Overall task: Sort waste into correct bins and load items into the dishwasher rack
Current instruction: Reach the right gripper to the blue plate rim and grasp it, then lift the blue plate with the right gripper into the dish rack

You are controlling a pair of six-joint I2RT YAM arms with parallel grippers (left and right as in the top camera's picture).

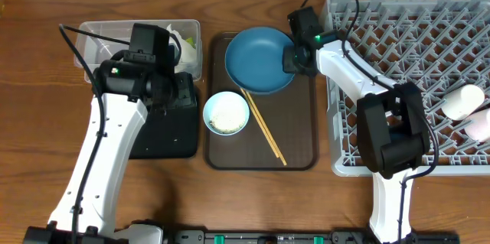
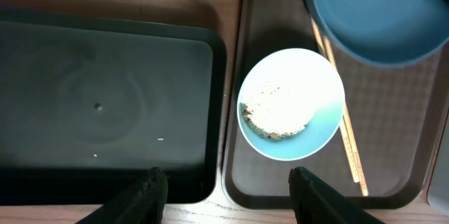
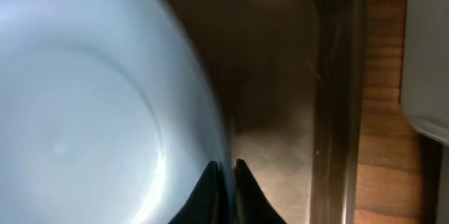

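Note:
The robot's right gripper should lift the plate [image 1: 257, 60] across to the empty corner of the rack beyond the cups, to the gripper's right in the overhead view, then tilt the plate upright, lower it and let go.
The dark blue plate [image 1: 257, 60] lies at the far end of the brown serving tray [image 1: 298, 148]. My right gripper [image 1: 295, 56] is shut on its right rim, and the fingers [image 3: 226, 175] pinch the plate's edge [image 3: 91, 97]. The light blue bowl [image 1: 226, 112] holds rice scraps, with the chopsticks [image 1: 265, 127] beside it. My left gripper [image 2: 228, 196] is open and empty above the gap between the black tray [image 2: 105, 104] and the bowl [image 2: 291, 104]. The clear tub [image 1: 99, 34] holds the napkin and wrapper [image 1: 184, 43]. The grey rack [image 1: 398, 45] holds two cups [image 1: 465, 100] at its right.
The black tray [image 1: 164, 133] lies left of the serving tray, the clear tub behind it. The rack stands directly right of the serving tray [image 3: 337, 76]. In the left wrist view the plate [image 2: 379, 13] overlaps the chopsticks [image 2: 349, 143].

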